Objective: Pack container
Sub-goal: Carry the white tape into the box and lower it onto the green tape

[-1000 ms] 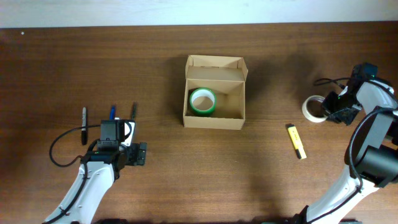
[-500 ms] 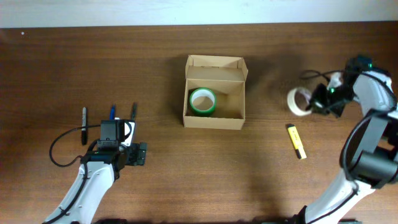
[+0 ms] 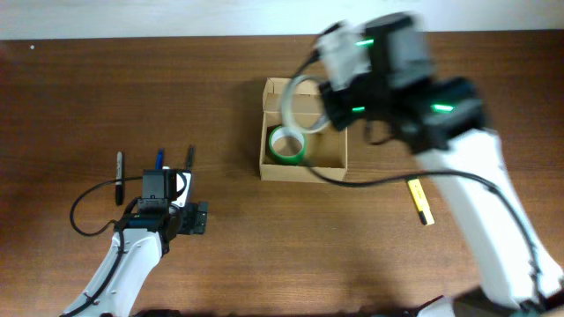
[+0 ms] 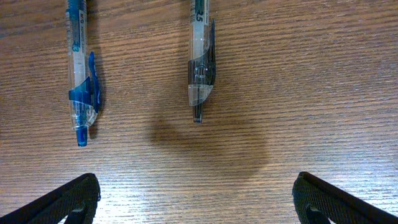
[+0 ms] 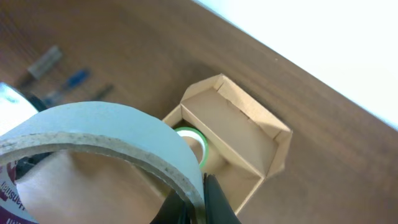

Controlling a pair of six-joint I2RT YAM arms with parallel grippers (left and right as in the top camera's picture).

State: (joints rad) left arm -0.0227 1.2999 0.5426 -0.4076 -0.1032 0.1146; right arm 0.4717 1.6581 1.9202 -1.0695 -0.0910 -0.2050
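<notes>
Since the green tape roll (image 3: pixel 286 143) (image 5: pixel 196 147) lies flat and uncovered in the box, I will lower my right gripper over that roll and release the white one atop it.
The container (image 3: pixel 303 172) is an open tan cardboard box at the table's middle, flap lid folded back; it also shows in the right wrist view (image 5: pixel 261 155). A green tape roll (image 3: pixel 286 143) lies in its left half and also shows in the right wrist view (image 5: pixel 198 143). My right gripper (image 3: pixel 324 95) is shut on a white tape roll (image 3: pixel 300 104), held in the air above the box; the roll fills the right wrist view (image 5: pixel 93 134) with the fingers (image 5: pixel 202 202) pinching its wall. My left gripper (image 4: pixel 196 199) is open and empty, low over the table at the left.
A blue pen (image 4: pixel 81 68) and a clear black pen (image 4: pixel 200 62) lie just ahead of the left gripper; a black marker (image 3: pixel 120 176) lies further left. A yellow highlighter (image 3: pixel 420 200) lies right of the box.
My right arm has swung from the table's right side leftward to above the box, carrying the white tape roll. The left arm has not moved.
</notes>
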